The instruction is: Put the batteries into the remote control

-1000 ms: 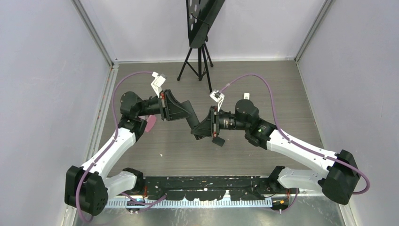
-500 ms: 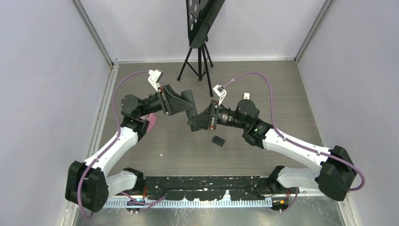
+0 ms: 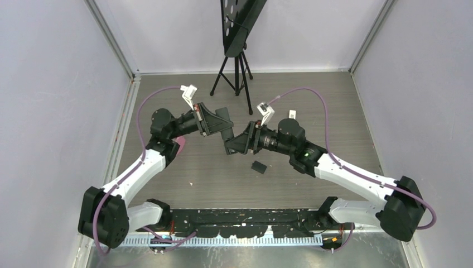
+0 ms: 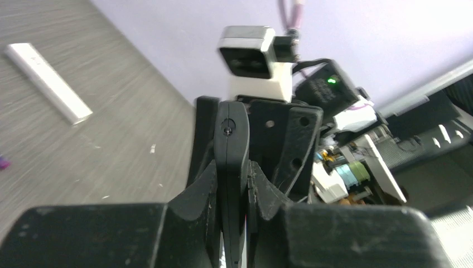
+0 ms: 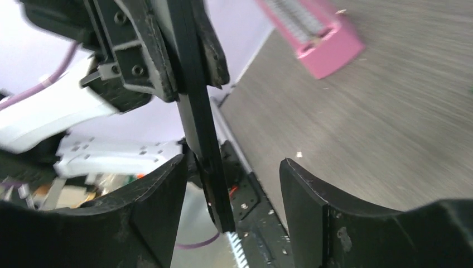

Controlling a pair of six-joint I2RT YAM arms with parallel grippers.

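Note:
I need to pull my right gripper away from the remote's loose end next, turn it downward and lower it onto the purple speck (image 4: 3, 163) on the table, because my left gripper holds the remote.
A thin black remote control (image 4: 231, 134) stands edge-on between the pads of my left gripper (image 4: 231, 167), which is shut on it above the middle of the table (image 3: 226, 131). My right gripper (image 5: 231, 162) faces it from the right (image 3: 234, 143). Its jaws are open around the remote's free end (image 5: 215, 190), which sits nearer the left finger (image 5: 162, 195) without touching it. The batteries do not show clearly. A blurred purple speck (image 4: 3, 163) lies at the edge of the left wrist view, too cut off to identify.
A small black flat piece (image 3: 258, 167) lies on the table below the grippers. A pink ribbed object (image 5: 318, 39) lies under the left arm (image 3: 179, 146). A white remote (image 4: 47, 82) rests behind the right arm. A tripod (image 3: 237, 72) stands at the back.
The right gripper's jaws have opened around the black remote. Both wrists have shifted a little toward the back of the table. The left gripper still clamps the remote.

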